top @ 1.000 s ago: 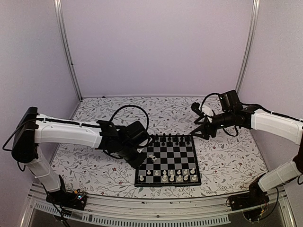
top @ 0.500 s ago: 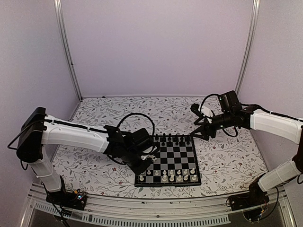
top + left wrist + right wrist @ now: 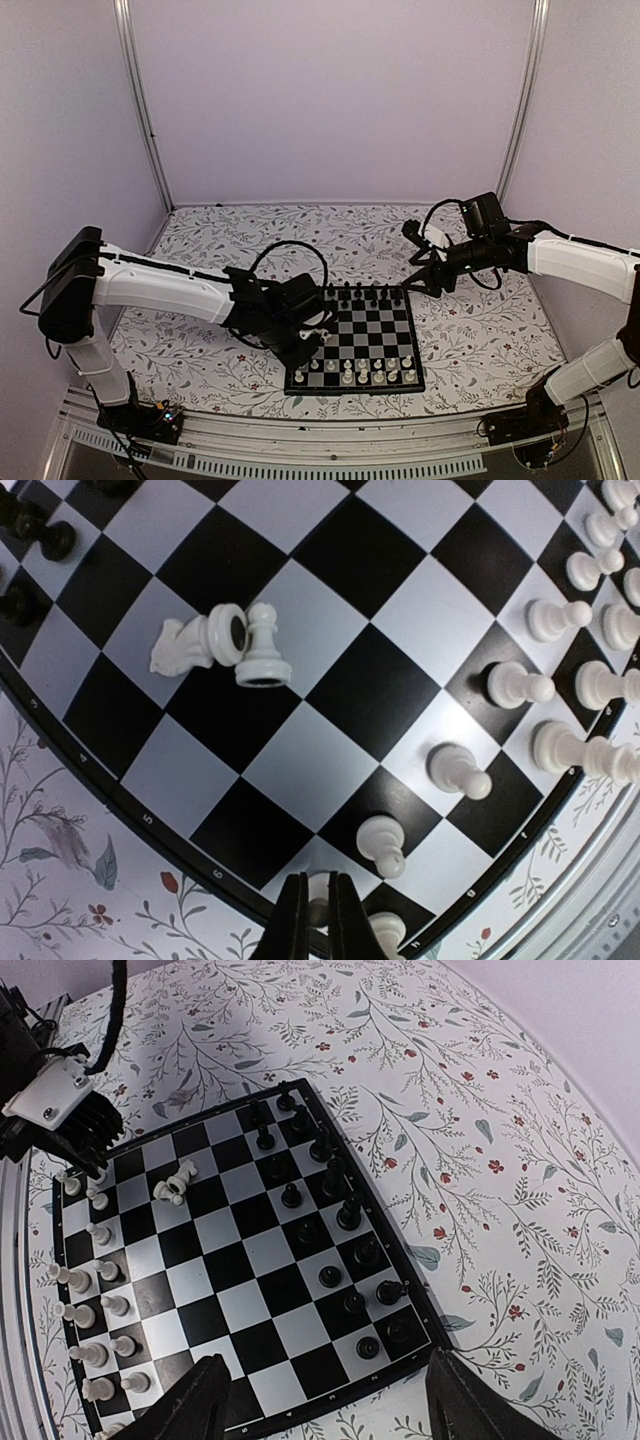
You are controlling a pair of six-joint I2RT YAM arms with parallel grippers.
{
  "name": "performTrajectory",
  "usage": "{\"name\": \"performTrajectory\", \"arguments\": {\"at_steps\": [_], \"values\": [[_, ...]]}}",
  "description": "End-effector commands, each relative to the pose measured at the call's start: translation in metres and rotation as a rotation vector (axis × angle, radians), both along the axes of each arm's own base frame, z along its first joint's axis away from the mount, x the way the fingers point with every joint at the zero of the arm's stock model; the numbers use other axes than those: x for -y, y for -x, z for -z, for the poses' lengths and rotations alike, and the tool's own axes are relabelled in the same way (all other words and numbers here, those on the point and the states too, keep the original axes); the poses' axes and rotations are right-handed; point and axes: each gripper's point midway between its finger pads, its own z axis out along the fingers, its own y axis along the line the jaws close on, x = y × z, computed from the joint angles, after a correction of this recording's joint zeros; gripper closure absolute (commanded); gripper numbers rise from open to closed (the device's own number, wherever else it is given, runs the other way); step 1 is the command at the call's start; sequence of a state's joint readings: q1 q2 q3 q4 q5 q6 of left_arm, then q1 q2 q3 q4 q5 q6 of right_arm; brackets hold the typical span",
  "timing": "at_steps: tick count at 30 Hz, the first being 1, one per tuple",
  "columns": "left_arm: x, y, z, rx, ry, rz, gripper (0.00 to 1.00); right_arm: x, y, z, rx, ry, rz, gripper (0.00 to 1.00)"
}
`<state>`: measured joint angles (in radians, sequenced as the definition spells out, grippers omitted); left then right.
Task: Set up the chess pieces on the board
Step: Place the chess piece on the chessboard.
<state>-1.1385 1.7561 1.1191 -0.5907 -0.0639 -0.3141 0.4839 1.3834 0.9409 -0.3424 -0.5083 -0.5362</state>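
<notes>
The white pawn farthest from my left gripper stands below and back from my right gripper, so next my right gripper should move back and down around it.
The board point(image 3: 372, 336) lies between the arms, with black chess pieces point(image 3: 362, 295) in its far rows and white ones point(image 3: 356, 372) in its near rows. My left gripper point(image 3: 316, 338) hangs over the board's left edge. In the left wrist view it point(image 3: 318, 925) is shut on a small white piece point(image 3: 317, 890) over an edge square. A white knight point(image 3: 185, 645) lies on its side against a white bishop point(image 3: 263, 652) further in. My right gripper point(image 3: 417, 281) hovers open past the far right corner, and nothing is between its fingers point(image 3: 335, 1410).
The floral tablecloth point(image 3: 470, 330) surrounds the board. White walls and metal posts close in the back and sides. A cable loops over the left arm point(image 3: 285, 255). In the right wrist view, the left gripper point(image 3: 70, 1120) stands at the board's point(image 3: 240, 1260) far corner.
The left arm has shifted a little to the right and nearer along the board's left edge, still shut. The right arm has hardly moved.
</notes>
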Motion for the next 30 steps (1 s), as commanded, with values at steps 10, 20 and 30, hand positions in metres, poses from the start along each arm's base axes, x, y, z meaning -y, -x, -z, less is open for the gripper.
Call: {"name": "performTrajectory", "arguments": {"at_steps": [10,20,30], "values": [[0.006,-0.002,0.007,0.020,-0.016,0.007,1.00,0.000,0.001,0.008,-0.016,0.004,-0.010,0.29],[0.004,-0.001,0.010,0.014,-0.029,0.005,0.97,0.000,0.002,0.009,-0.023,0.005,-0.013,0.29],[-0.003,0.001,0.005,0.013,-0.035,-0.006,0.87,0.000,0.002,0.011,-0.031,0.007,-0.015,0.29]]}}
